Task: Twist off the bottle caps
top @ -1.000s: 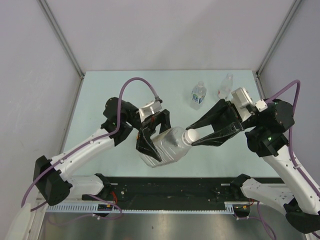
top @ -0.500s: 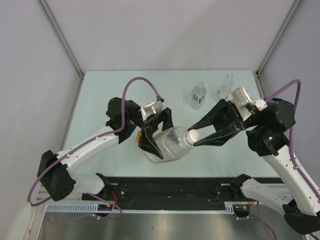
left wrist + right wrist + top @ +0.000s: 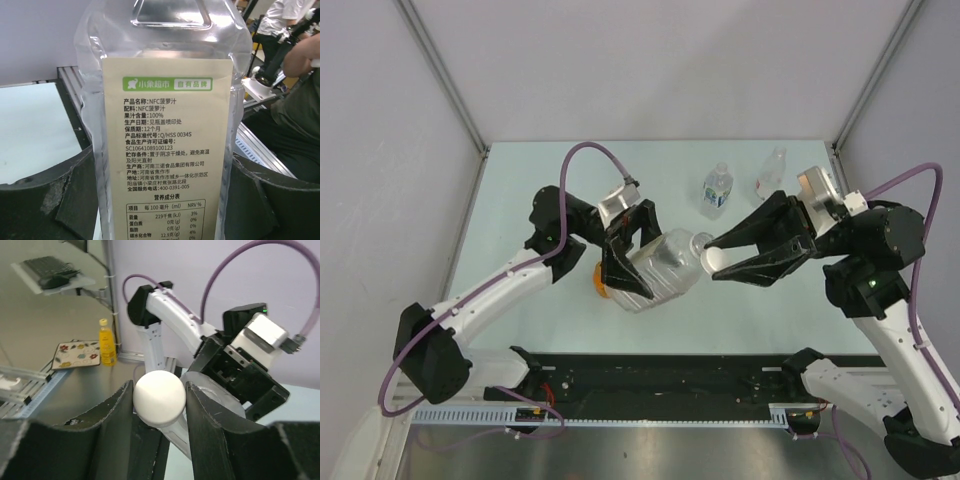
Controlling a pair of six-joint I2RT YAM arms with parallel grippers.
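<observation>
The tabletop [image 3: 674, 217] beside the blue-label bottle is bare, so my right gripper should next turn its fingers downward and lower the white cap [image 3: 713, 258] onto that spot to release it.
The largest bottle [image 3: 655, 272], clear with a pale printed label [image 3: 165, 125], is held tilted above the table. My left gripper [image 3: 632, 262] is shut across its body, with a finger [image 3: 65, 200] pressed to each side of the label. The bottle's white cap [image 3: 713, 258] points right, and my right gripper [image 3: 716, 260] is shut on it. In the right wrist view the cap [image 3: 159, 396] is squeezed between both pads, with the clear neck [image 3: 186, 432] just below. I cannot tell whether the cap is still threaded on.
Two smaller bottles stand upright at the back of the table: one with a blue label [image 3: 717, 190] and a slim one [image 3: 772, 172] to its right. An orange patch [image 3: 599, 281] shows below the held bottle. The black base rail [image 3: 660, 375] runs along the near edge.
The left gripper has carried the bottle toward the back while turning it. The right gripper, still on the cap, has shifted right and back.
</observation>
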